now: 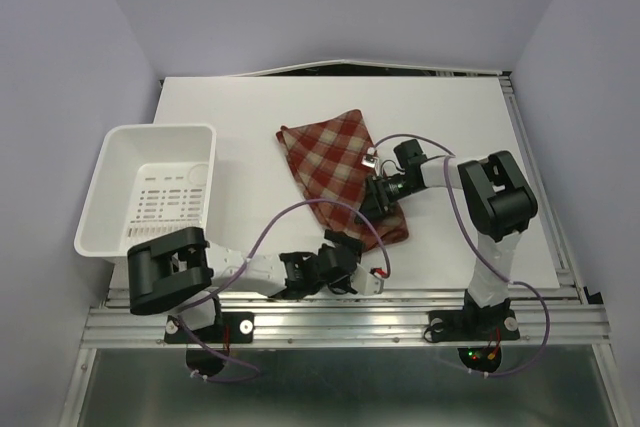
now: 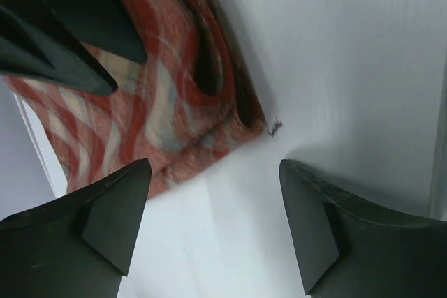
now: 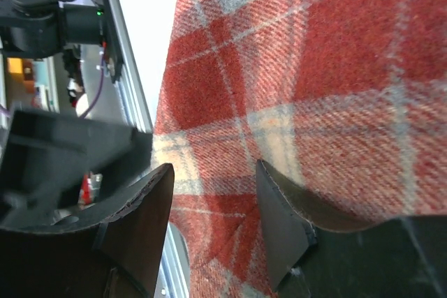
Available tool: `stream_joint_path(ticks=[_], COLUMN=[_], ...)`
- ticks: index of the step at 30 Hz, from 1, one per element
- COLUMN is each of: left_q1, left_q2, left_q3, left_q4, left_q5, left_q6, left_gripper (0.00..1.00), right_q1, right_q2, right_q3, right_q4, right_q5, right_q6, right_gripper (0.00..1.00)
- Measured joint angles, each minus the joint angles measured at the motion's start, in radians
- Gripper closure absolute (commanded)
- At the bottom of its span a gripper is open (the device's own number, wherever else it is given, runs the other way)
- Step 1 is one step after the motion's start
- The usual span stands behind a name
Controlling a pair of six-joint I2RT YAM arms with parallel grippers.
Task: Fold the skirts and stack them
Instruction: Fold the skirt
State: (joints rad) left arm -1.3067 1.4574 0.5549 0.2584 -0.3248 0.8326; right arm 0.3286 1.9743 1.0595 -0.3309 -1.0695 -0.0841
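Observation:
The left gripper needs to slide to the right in the top view, so that its open fingers go around the skirt's bunched near corner (image 1: pixel 371 246) (image 2: pixel 230 115), which lies just beyond them.
One folded skirt (image 1: pixel 335 162) in red, maroon and cream plaid lies slantwise on the middle of the white table (image 1: pixel 460 117). My left gripper (image 1: pixel 345 245) hovers at the skirt's near corner. In the left wrist view the left gripper (image 2: pixel 213 207) is open over bare table, with the skirt (image 2: pixel 160 88) corner just beyond its fingertips. My right gripper (image 1: pixel 378 197) rests on the skirt's right edge. In the right wrist view the right gripper (image 3: pixel 213 200) has its jaws apart, low over the flat plaid skirt (image 3: pixel 314 68), with nothing pinched.
A white perforated basket (image 1: pixel 160 129) stands at the left of the table, with no cloth in it. Aluminium rails (image 1: pixel 350 322) run along the near edge by the arm bases. The two grippers are close together at the skirt's near end.

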Motion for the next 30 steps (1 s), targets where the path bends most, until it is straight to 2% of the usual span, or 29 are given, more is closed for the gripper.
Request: stream_joint_path(ticks=[5,8,10,14,16,18,20,22,27,30], left_q1=[-0.021,-0.027,-0.028,-0.029,-0.031,-0.034,-0.039,-0.040,-0.034,-0.020], left_q2=[0.141,0.225,0.267,0.337,0.354,0.367,0.377,0.378,0.337,0.262], left_q3=[0.090,0.160,0.197,0.248,0.256,0.258,0.261,0.264,0.266,0.266], left_q4=[0.101,0.132,0.147,0.163,0.164,0.152,0.140,0.125,0.047,-0.051], left_q5=[-0.049,-0.085,-0.107,-0.135,-0.151,-0.159,-0.165,-0.166,-0.114,-0.035], left_q6=[0.005,-0.003,-0.008,-0.029,-0.040,-0.056,-0.070,-0.090,-0.153,-0.199], left_gripper=[0.14,0.16,0.22,0.47,0.55,0.70,0.91,0.98,1.00,1.00], right_q1=[0.000,0.000,0.000,0.000,0.000,0.000,0.001,0.002,0.013,0.005], right_q2=[0.016,0.017,0.024,0.037,0.037,0.037,0.037,0.037,0.007,0.002], right_q3=[0.008,0.011,0.016,0.028,0.028,0.028,0.028,0.028,0.053,0.155], right_q4=[0.005,0.003,-0.001,-0.008,-0.008,-0.008,-0.008,-0.008,-0.060,-0.109], right_q5=[-0.014,-0.014,-0.018,-0.029,-0.029,-0.029,-0.030,-0.032,-0.001,0.065], right_q6=[0.025,0.026,0.029,0.033,0.034,0.036,0.037,0.038,0.031,0.019], right_gripper=[0.43,0.43,0.44,0.44,0.44,0.44,0.41,0.35,0.17,0.13])
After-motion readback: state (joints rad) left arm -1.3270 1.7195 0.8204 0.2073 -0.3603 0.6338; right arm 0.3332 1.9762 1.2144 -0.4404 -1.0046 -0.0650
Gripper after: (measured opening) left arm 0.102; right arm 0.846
